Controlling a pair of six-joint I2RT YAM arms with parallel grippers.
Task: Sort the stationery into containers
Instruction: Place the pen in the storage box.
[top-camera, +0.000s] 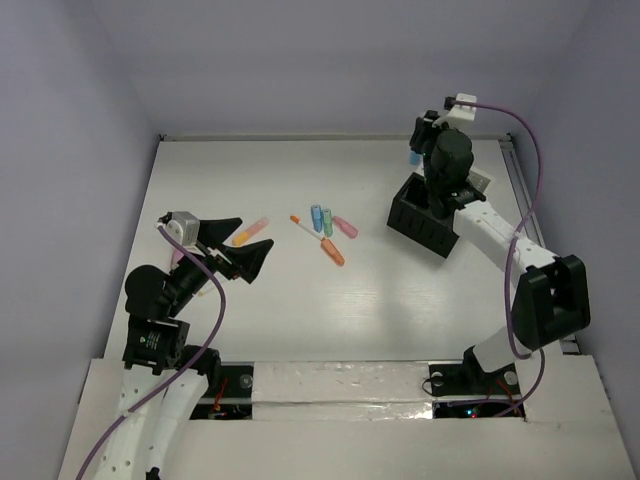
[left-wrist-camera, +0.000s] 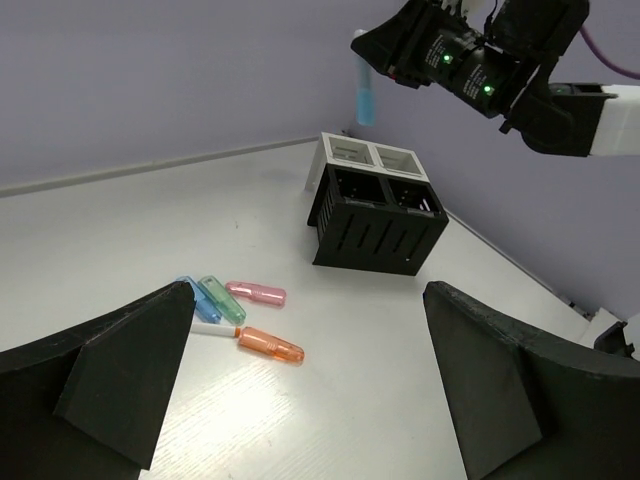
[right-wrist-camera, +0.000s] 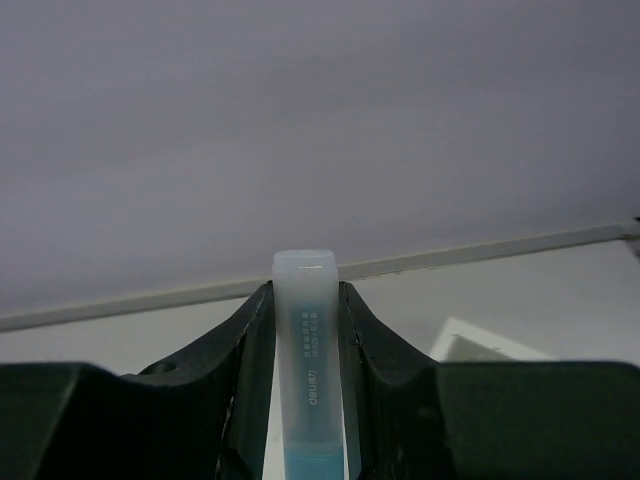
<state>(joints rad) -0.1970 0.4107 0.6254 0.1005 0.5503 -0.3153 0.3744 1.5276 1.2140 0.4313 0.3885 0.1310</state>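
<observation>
I will shift my right gripper right in the top view, then lower, to bring the blue marker from outside the white tray's rim over the tray's cell nearest the pieces.
My right gripper (top-camera: 416, 150) is shut on a blue marker (right-wrist-camera: 307, 370) with a translucent cap and holds it upright in the air above the far end of the containers; the marker also shows in the left wrist view (left-wrist-camera: 365, 95). The black compartment box (top-camera: 420, 232) (left-wrist-camera: 370, 240) is joined to a white two-cell tray (left-wrist-camera: 375, 155) (right-wrist-camera: 480, 345). Blue (left-wrist-camera: 200, 298), green (left-wrist-camera: 222, 298), pink (left-wrist-camera: 256, 293) and orange (left-wrist-camera: 271, 345) pieces and a white pen (left-wrist-camera: 212, 329) lie mid-table (top-camera: 327, 222). My left gripper (top-camera: 243, 247) (left-wrist-camera: 310, 400) is open and empty, left of them.
A pink and orange piece (top-camera: 250, 231) lies right beside my left gripper's fingers. The white table (top-camera: 350, 320) is walled at the back and sides. The right arm's cable (top-camera: 535, 170) loops over the table's right edge.
</observation>
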